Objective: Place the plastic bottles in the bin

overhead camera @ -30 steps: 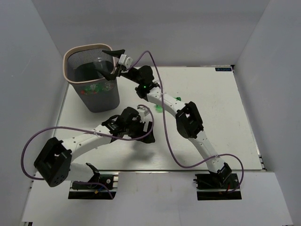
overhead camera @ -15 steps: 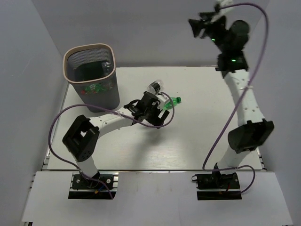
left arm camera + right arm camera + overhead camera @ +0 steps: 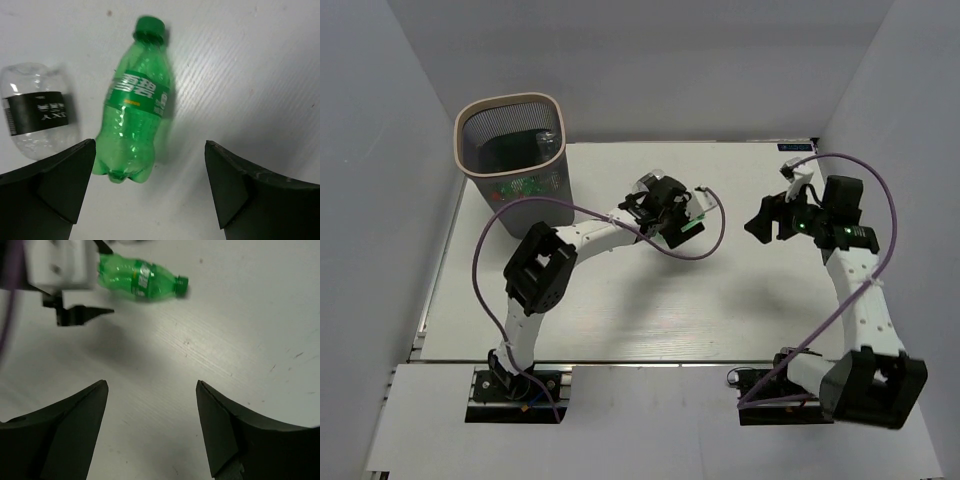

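I will next lower my left gripper around the green bottle at its lower body, just below the label, because the bottle lies below and its base is already between my open fingers.
A green plastic bottle (image 3: 137, 107) with a green cap lies on the white table, also in the right wrist view (image 3: 140, 282) and partly in the top view (image 3: 693, 224). A clear bottle with a black label (image 3: 37, 117) lies beside it (image 3: 647, 183). My left gripper (image 3: 150, 145) is open and empty just above the green bottle's base (image 3: 680, 215). My right gripper (image 3: 152, 385) is open and empty over bare table right of the green bottle (image 3: 757, 222). The grey mesh bin (image 3: 470, 110) stands at the far left, with bottles inside it.
Grey walls close in the table on the left, back and right. The left arm's purple cable (image 3: 710, 235) loops over the table near the green bottle. The left gripper's white mount (image 3: 62, 265) shows in the right wrist view.
The right arm left the bin, swung high at the back right, then came down low over the table's right side. The left gripper moved right to over the green bottle.
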